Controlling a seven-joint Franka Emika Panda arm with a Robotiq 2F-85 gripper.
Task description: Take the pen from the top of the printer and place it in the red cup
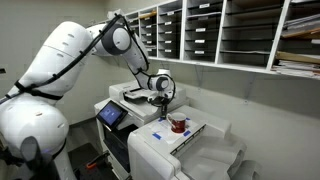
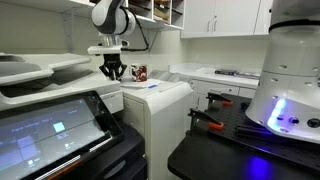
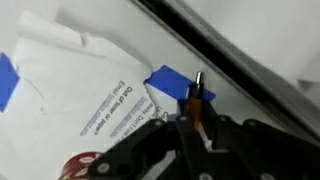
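Observation:
The pen point(image 3: 197, 88) hangs low beside the cup, so the robot's gripper will next go up with it, move across over the red cup's opening point(image 3: 78, 166), then go down to release it inside.
My gripper point(image 1: 160, 99) point(image 2: 113, 73) hangs over the white flat-topped machine, just past the printer point(image 1: 128, 98) point(image 2: 40, 80). In the wrist view the fingers point(image 3: 192, 118) are shut on the pen point(image 3: 197, 88), a slim dark stick with an amber barrel that points out from the jaws. The red cup point(image 1: 178, 124) point(image 2: 139, 72) stands on the flat white top, a little beyond the gripper; its rim shows at the bottom left of the wrist view point(image 3: 80, 166).
A white paper sheet with printed text point(image 3: 90, 95) and blue tape patches point(image 3: 170, 82) lie on the flat top point(image 1: 190, 140). Mail-slot shelves point(image 1: 220, 30) line the wall. Cabinets and a counter point(image 2: 225, 75) stand behind. My own base point(image 2: 290, 90) is close by.

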